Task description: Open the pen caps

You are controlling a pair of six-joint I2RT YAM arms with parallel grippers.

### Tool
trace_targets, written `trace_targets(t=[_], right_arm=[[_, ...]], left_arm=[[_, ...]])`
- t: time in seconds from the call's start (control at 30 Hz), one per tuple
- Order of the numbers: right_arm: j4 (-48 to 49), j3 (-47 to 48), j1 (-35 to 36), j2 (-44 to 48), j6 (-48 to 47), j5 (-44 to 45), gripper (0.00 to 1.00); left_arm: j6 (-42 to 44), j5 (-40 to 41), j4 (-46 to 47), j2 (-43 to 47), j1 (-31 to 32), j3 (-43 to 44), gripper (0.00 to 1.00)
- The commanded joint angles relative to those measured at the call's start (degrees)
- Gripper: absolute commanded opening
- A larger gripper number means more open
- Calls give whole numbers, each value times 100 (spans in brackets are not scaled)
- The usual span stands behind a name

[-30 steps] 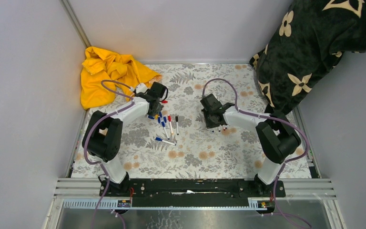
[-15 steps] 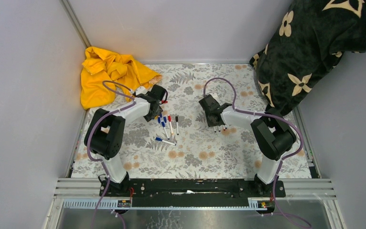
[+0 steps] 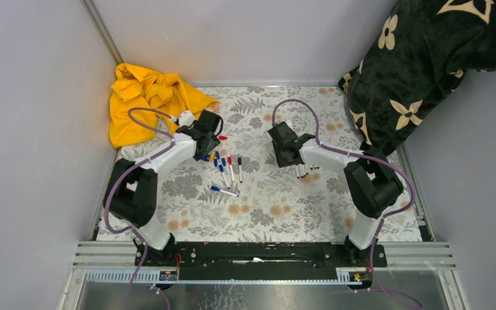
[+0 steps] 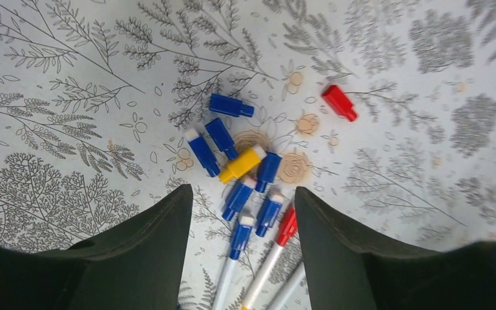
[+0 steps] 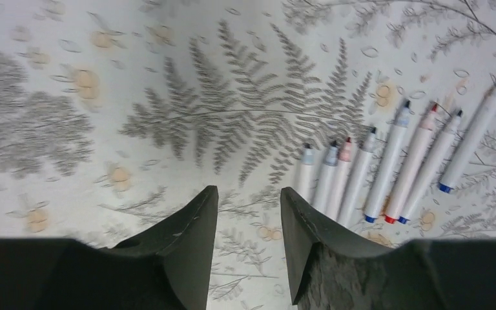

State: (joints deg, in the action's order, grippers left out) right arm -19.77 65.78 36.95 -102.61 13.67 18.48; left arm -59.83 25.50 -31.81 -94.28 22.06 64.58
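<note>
Next, my right gripper goes to the left in the top view and down onto the pen's white body, since the black-capped pen's cap is still on.
A heap of loose pen caps, mostly blue with one yellow, lies just beyond my left gripper, which stands open above them and holds nothing. One red cap lies apart to the right, also visible from above as the red cap. Capped pens reach in between the left fingers. My right gripper is open over bare mat. To its right, several uncapped white pens lie side by side. From above, the left gripper and right gripper flank the pens.
A crumpled yellow cloth lies at the back left of the flowered mat. A dark blanket with pale flowers fills the back right corner. One capped blue pen lies alone nearer the bases. Grey walls close in both sides.
Both grippers have opened. A red cap now lies free on the mat beside the left gripper, and another uncapped pen has joined the row by the right gripper. Both arms rose slightly.
</note>
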Motion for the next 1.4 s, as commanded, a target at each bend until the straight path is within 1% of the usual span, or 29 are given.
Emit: trace_targets(t=[0.0, 0.2, 0.43, 0.63, 0.73, 1.03, 1.1, 1.23, 1.37], right_arm=[[-308, 606, 294, 329, -73, -568, 48], [-382, 1145, 845, -129, 313, -972, 48], [-392, 1860, 1236, -914, 647, -1196, 48], [-659, 2602, 1429, -1612, 863, -1071, 48], [-781, 2826, 1477, -1839, 947, -984, 48], [-1089, 2999, 1517, -2208, 1106, -702, 47], [-1115, 2965, 1540, -2255, 1108, -660, 46], [-1203, 2922, 1576, -2315, 1093, -579, 41], [-1223, 2788, 1587, -2278, 1092, -531, 32]], left_arm=[[-72, 39, -44, 585, -27, -47, 66], [-219, -372, 100, 1279, -28, -522, 67], [-327, -847, 312, 2096, -27, -1120, 67], [-234, -959, 237, 2498, -27, -1226, 67], [-218, -1018, 219, 2652, -27, -1260, 67], [-136, -954, 184, 2947, -30, -1372, 67], [-125, -932, 193, 2978, -27, -1377, 67], [-155, -917, 206, 3001, -27, -1384, 67], [-184, -910, 228, 3018, -31, -1402, 67]])
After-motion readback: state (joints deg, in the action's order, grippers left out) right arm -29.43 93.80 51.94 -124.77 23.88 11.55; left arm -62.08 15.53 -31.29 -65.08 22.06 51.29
